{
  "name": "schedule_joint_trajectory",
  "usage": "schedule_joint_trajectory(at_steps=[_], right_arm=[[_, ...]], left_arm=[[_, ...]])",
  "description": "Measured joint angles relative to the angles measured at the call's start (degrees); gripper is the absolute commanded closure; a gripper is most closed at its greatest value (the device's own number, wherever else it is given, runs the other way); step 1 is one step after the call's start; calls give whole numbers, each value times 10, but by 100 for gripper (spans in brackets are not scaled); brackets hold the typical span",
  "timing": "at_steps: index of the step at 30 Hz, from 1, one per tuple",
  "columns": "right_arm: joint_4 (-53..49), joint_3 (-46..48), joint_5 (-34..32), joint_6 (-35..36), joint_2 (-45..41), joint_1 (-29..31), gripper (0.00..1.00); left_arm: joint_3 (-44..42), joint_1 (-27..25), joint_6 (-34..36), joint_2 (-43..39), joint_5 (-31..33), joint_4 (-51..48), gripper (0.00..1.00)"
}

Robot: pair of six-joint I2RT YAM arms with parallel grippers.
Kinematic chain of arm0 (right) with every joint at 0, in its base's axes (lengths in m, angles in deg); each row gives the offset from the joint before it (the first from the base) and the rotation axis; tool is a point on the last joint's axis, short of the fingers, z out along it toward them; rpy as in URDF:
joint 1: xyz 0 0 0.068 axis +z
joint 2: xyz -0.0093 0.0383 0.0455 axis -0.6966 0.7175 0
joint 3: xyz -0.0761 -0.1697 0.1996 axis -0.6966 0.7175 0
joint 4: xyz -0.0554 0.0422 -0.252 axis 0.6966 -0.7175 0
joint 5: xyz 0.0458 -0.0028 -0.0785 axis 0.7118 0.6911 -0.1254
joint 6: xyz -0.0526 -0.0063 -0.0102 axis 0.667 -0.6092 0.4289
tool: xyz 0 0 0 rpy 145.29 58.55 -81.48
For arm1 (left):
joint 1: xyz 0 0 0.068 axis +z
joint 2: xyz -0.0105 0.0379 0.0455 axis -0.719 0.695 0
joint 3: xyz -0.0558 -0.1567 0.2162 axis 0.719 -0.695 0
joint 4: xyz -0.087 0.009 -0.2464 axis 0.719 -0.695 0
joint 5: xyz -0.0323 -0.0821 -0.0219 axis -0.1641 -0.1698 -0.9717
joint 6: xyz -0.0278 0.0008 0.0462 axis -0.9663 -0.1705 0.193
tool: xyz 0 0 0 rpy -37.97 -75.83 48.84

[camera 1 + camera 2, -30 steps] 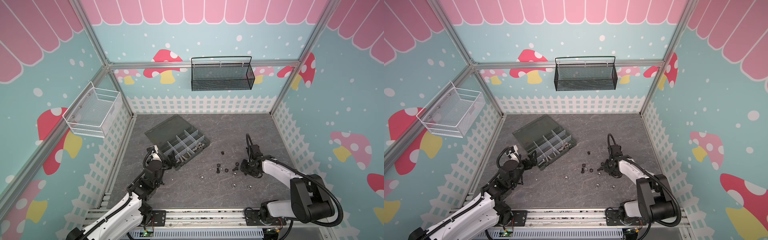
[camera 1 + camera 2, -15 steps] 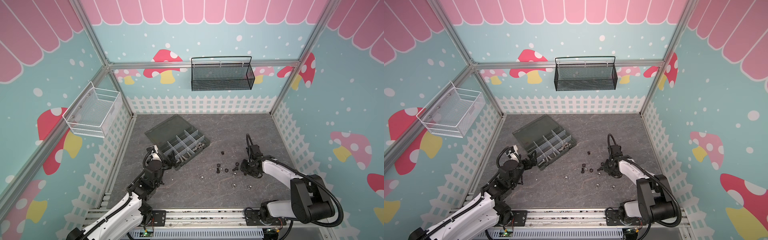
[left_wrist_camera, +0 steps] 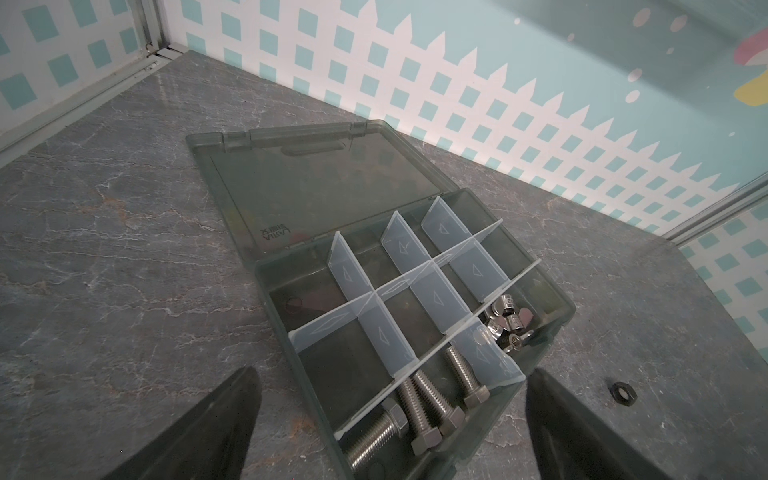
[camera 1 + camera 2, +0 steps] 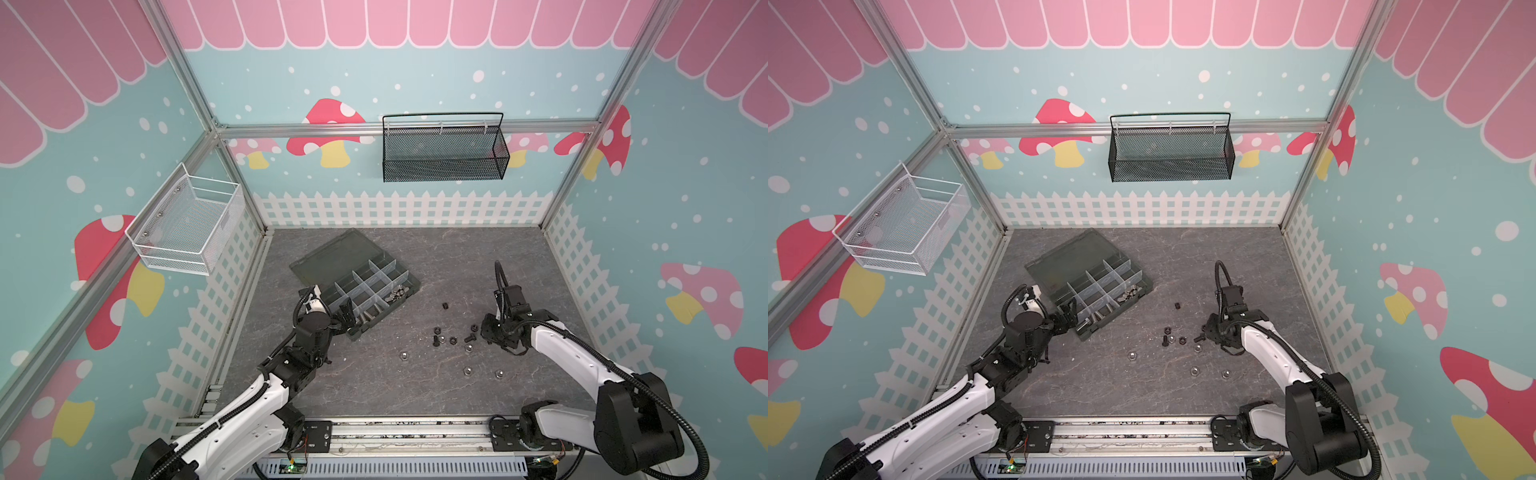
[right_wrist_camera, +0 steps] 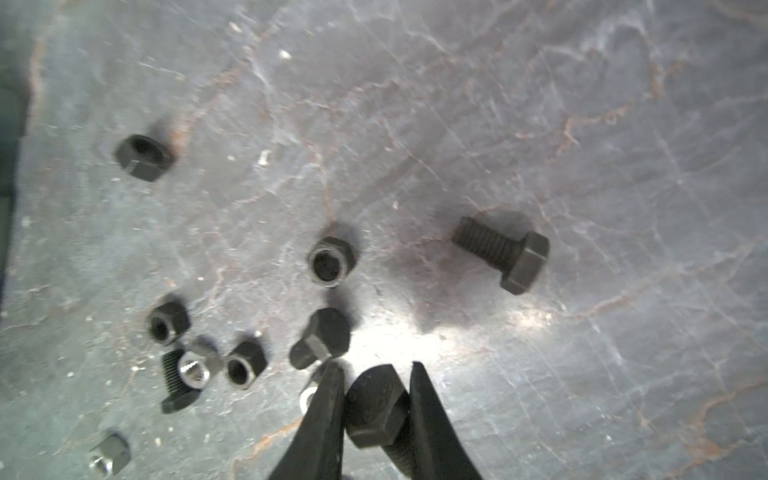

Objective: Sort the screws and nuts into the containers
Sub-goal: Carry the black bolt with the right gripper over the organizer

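Next, my right gripper rises, swings outward over the container behind the silver nuts and releases the black screw there, as that container is empty.
The dark grey organiser box (image 4: pixel 409 286) lies open at the table's left-middle, lid flat behind it. Of its containers, one holds several silver screws (image 3: pixel 424 399) and another silver nuts (image 3: pixel 509 320). My left gripper (image 4: pixel 347 316) hangs open at the box's near corner, its fingers (image 3: pixel 216 428) straddling that corner with nothing gripped. My right gripper (image 5: pixel 376 368) is shut on the hex head of a black screw (image 5: pixel 374 409), low over the table. Loose around it lie three black screws (image 5: pixel 503 253), black nuts (image 5: pixel 330 262) and silver nuts (image 4: pixel 402 355).
A white wire basket (image 4: pixel 187 224) hangs on the left wall and a black mesh basket (image 4: pixel 444 153) on the back wall. One black nut (image 4: pixel 445 306) lies apart, nearer the box. The metal rail (image 4: pixel 395 428) runs along the table's front edge.
The right gripper's jaws have closed a little further on the black screw. Both arms have moved a little.
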Motion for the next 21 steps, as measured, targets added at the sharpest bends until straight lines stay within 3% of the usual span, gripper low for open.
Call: schedule_joint_trajectory(at_steps=[8, 13, 21], right_arm=[[20, -90, -7, 19, 36, 86, 98], [51, -192, -18, 44, 134, 144, 98], [82, -367, -17, 96, 306, 184, 98]], left_arm=[[3, 2, -9, 10, -2, -9, 0], [6, 2, -14, 15, -4, -12, 0], [14, 2, -21, 16, -4, -15, 0]])
